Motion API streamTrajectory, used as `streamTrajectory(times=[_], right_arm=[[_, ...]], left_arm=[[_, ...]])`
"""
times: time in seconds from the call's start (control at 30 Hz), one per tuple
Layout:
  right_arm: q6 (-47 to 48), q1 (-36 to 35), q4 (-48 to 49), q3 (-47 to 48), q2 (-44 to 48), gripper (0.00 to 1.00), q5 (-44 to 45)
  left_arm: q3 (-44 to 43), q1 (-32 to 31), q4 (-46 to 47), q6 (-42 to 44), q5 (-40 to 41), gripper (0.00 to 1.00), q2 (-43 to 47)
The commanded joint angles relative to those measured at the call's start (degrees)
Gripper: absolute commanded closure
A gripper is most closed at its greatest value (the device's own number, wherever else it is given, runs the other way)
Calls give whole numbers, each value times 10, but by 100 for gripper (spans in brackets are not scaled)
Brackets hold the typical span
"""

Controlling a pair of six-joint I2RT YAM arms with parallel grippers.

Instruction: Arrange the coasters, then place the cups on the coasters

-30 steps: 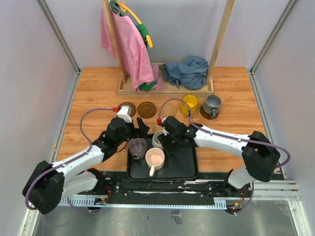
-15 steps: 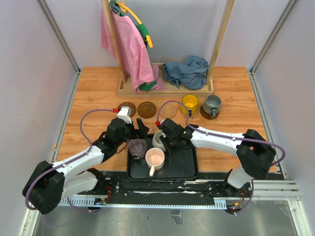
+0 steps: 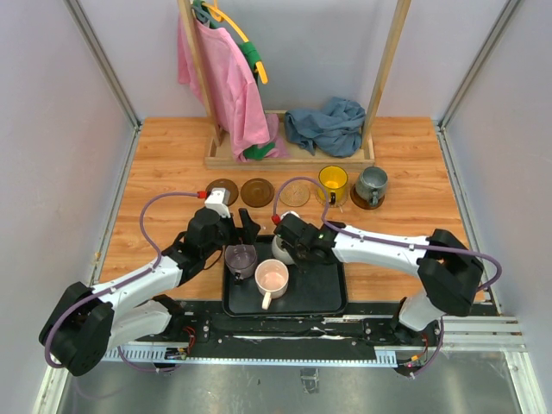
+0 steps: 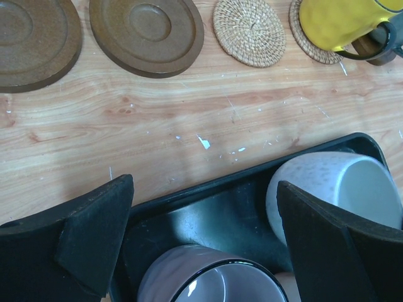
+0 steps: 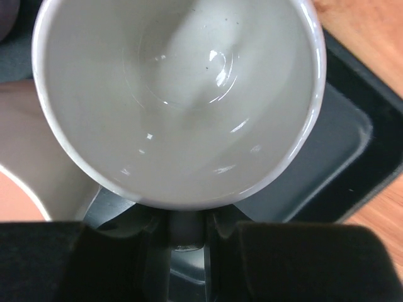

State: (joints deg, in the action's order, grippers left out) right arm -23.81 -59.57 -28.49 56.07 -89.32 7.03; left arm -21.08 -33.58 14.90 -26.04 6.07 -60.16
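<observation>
My right gripper needs to lift the white cup next, carry it outward, lower it onto the woven coaster beside the yellow cup and let go, because that coaster is empty.
On the black tray stand a white cup, a purple-grey cup and a pink cup. My right gripper is shut on the white cup's handle, with the cup's mouth filling the right wrist view. My left gripper hangs open over the tray's far left corner, the purple-grey cup just below its gap. Two bare dark coasters and a woven one lie in a row. The yellow cup and grey-blue cup each stand on a coaster.
A wooden rack base with a pink garment and a crumpled blue cloth stands at the back. Grey walls close in both sides. The pink cup sits close in front of the white cup.
My right gripper has closed onto the white cup's handle and shifted slightly left. The left arm has stayed still and open.
</observation>
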Motion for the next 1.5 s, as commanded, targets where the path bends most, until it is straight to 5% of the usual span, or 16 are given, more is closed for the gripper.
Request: streamTrajectory(times=[0.0, 0.2, 0.53, 0.93, 1.47], right_arm=[[-7, -9, 0, 50, 52, 99, 93], [-34, -7, 2, 103, 50, 99, 190], [-57, 42, -71, 307, -98, 99, 257], [-69, 145, -189, 468, -234, 99, 145], [-86, 173, -193, 480, -294, 99, 114]], left_arm=[[2, -5, 17, -2, 12, 0, 1], [1, -5, 22, -1, 12, 0, -4], [0, -5, 15, 4, 26, 0, 7], [-6, -5, -29, 15, 81, 0, 21], [-14, -5, -28, 29, 81, 0, 2]])
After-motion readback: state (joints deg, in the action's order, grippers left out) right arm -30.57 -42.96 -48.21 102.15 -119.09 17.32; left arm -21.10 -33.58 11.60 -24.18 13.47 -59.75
